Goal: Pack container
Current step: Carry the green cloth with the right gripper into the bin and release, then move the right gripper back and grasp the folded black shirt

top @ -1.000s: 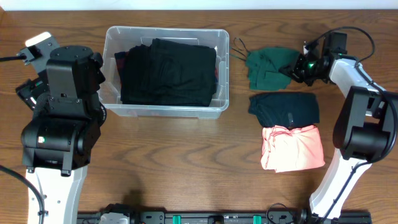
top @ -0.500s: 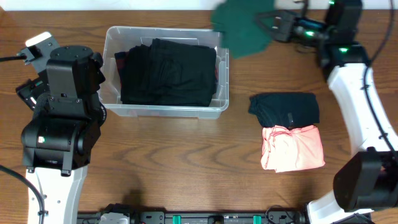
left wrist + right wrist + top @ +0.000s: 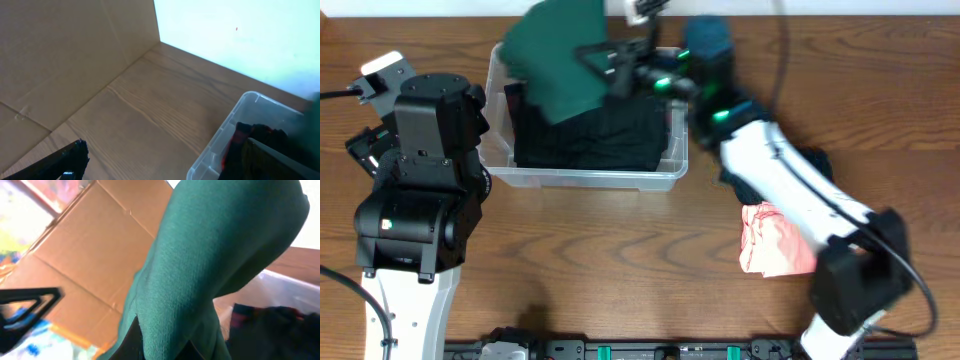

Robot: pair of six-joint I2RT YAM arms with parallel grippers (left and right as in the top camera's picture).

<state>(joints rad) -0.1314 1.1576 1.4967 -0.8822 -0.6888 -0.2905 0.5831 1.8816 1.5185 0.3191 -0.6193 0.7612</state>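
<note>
I will lower my right gripper first, to put the green garment onto the folded black clothes at the container's end by my left gripper [image 3: 546,132] [image 3: 267,331].
The clear plastic container [image 3: 582,178] sits at the table's back left, filled with folded black clothes [image 3: 588,135]. My right gripper [image 3: 608,58] is shut on a green garment [image 3: 560,55] and holds it in the air over the container's back left part. In the right wrist view the green garment [image 3: 215,265] hangs across the frame, and the fingertips show at the bottom. My left gripper [image 3: 160,165] is open and empty, left of the container [image 3: 220,145].
A dark navy folded garment [image 3: 810,165] and a pink folded garment [image 3: 770,240] lie on the table right of the container, partly hidden by my right arm. Cardboard panels [image 3: 65,55] stand behind the table's left corner.
My right gripper lifted the green garment off the table at the right and carried it left, from beside the container to above it. The left arm has not moved.
</note>
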